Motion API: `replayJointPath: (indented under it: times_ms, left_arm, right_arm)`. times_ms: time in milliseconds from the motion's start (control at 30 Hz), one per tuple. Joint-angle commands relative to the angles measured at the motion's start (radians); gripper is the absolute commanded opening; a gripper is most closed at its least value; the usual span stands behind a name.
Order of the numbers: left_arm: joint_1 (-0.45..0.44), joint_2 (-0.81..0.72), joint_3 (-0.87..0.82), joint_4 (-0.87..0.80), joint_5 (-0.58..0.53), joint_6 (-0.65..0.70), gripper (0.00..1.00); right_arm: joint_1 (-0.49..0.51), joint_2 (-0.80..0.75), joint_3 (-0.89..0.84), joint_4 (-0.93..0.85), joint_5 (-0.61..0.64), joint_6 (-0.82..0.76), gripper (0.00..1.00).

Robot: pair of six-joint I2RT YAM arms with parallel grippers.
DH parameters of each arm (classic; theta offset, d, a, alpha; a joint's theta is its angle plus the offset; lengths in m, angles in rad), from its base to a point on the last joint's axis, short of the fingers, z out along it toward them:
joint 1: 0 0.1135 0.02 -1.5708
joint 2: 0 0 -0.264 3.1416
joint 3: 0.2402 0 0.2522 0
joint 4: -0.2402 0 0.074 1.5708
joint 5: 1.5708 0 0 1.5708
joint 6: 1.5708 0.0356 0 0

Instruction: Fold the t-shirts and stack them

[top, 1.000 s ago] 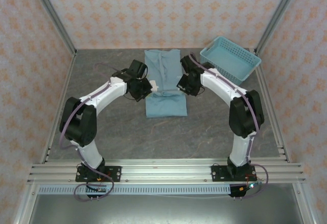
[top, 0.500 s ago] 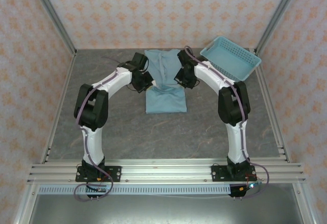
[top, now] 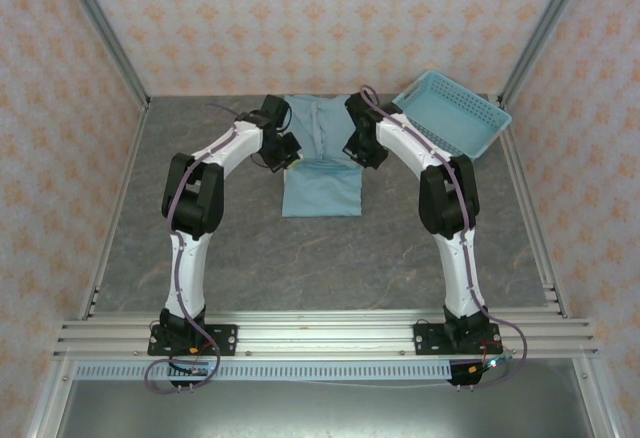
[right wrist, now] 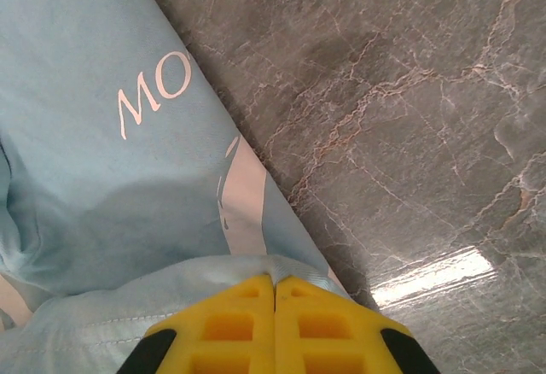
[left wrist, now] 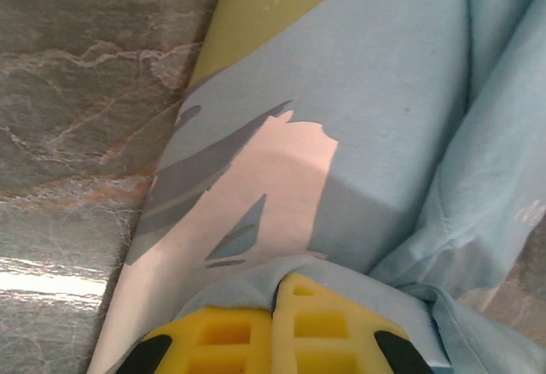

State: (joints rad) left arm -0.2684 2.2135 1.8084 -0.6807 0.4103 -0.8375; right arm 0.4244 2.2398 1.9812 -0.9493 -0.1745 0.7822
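Observation:
Next, my left gripper shifts the fold slightly toward the t-shirt's edge farthest from the basket, then releases it, since print shows past the pinch.
A light blue t-shirt point(top: 320, 196) lies as a narrow strip at the back middle of the table. My left gripper point(top: 288, 152) is at its left edge, shut on a fold of the cloth. At the right edge my right gripper point(top: 357, 149) is shut on the cloth too. In the left wrist view the yellow fingers point(left wrist: 320, 323) of the left gripper point(left wrist: 277, 284) pinch a raised hem above the t-shirt point(left wrist: 384, 84), whose white print shows. The right wrist view has the right gripper point(right wrist: 275, 282) clamped on a hem over the t-shirt point(right wrist: 85, 101) with white letters.
A light blue lattice basket point(top: 450, 113) stands at the back right, close to the right arm's forearm. Patterned walls and metal frame posts close in the back and sides. Bare grey table point(top: 320, 268) lies between the shirt and the arm bases.
Both grippers have moved toward the back of the table, carrying the held cloth over the shirt. The arms are more stretched out, and the shirt's near edge sits farther back.

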Motion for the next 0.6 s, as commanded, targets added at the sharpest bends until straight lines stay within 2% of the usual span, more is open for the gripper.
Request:
replayJointPath:
  times_ms: [0,200,567]
  left_arm:
    - [0.010,0.011,0.033,-0.040,-0.003,0.025,0.00]
    - [0.016,0.005,0.044,-0.064,-0.039,0.020,0.00]
    - [0.032,0.020,0.057,-0.094,-0.072,0.012,0.00]
  right_arm:
    - [-0.007,0.011,0.034,-0.031,0.044,0.016,0.00]
    - [-0.009,0.062,0.096,-0.006,-0.018,0.004,0.00]
    - [-0.021,0.113,0.150,-0.033,0.009,0.017,0.00]
